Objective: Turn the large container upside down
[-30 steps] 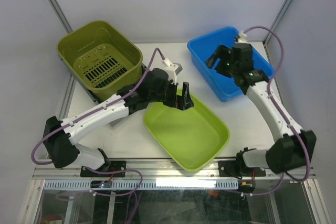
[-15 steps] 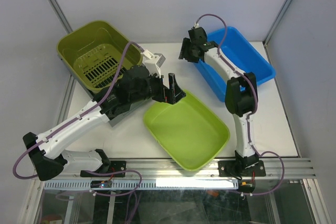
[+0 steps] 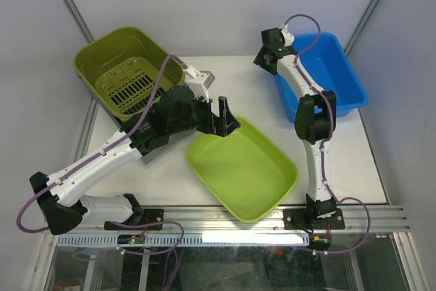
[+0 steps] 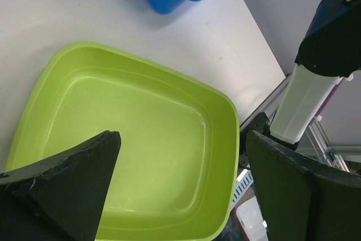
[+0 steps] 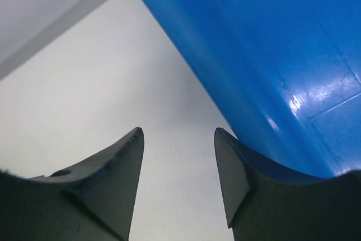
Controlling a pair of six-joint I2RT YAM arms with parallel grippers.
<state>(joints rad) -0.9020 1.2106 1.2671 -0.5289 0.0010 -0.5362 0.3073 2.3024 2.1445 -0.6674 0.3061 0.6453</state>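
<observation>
My right gripper will move back from the blue bin next, go across the lime-green container (image 3: 245,168) and come down onto its long rim (image 3: 214,193) opposite the bin, since the container is upright.
The large lime-green container (image 3: 245,168) lies upright and empty at the front middle of the table; it also fills the left wrist view (image 4: 141,139). My left gripper (image 3: 223,122) hovers over its far left rim, open, holding nothing (image 4: 183,139). My right gripper (image 3: 267,51) is at the back, against the left outer wall of a blue bin (image 3: 334,66). In the right wrist view its jaws (image 5: 177,134) stand apart over bare table, with the right finger (image 5: 237,184) against the blue wall (image 5: 282,55).
An olive-green slatted basket (image 3: 129,76) sits tilted at the back left, on a grey block. The right arm's upright links (image 3: 313,127) stand to the right of the lime container, in front of the blue bin. Metal frame posts rise at both back corners.
The right arm swung from above the blue bin to its left side. The bin then slid and turned to the right with the gripper against it. The left arm shifted slightly left, then held.
</observation>
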